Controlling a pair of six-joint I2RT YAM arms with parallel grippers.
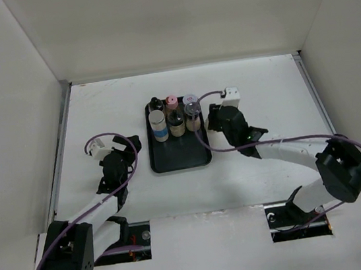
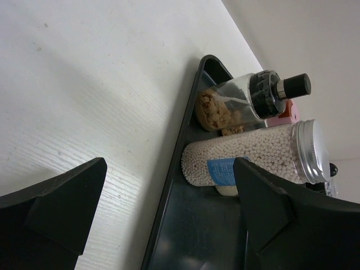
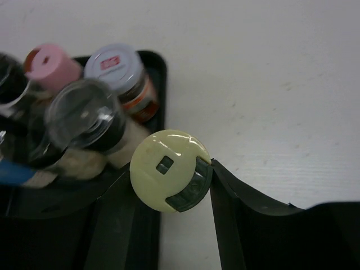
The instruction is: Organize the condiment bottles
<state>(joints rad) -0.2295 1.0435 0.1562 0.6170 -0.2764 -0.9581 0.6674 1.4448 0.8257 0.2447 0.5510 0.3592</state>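
I will next carry the bottle in my right gripper to the left in the top view, to the bare tray corner beside the white jar (image 2: 253,157). I will lower it there and let go.
A flat black tray (image 1: 180,156) holds several condiment bottles in its far half: black-capped (image 1: 155,102), pink-capped (image 1: 171,101), lilac-capped (image 1: 190,99), and a white jar with a blue label (image 1: 159,126). My right gripper (image 1: 213,121) is shut on a pale yellow-capped bottle (image 3: 163,152) at the tray's right rim; its body is hidden below the cap. The right wrist view also shows the pink cap (image 3: 53,62) and the lilac cap (image 3: 115,64). My left gripper (image 1: 118,158) is open and empty, left of the tray. Its wrist view shows the white bead jar (image 2: 253,157) and a black-capped bottle (image 2: 247,101).
White walls stand close on the left, right and back. A small white camera (image 1: 232,93) with a cable sits on each arm's wrist. The near half of the tray (image 2: 185,236) is bare. Two slots are cut in the table's near edge by the arm bases.
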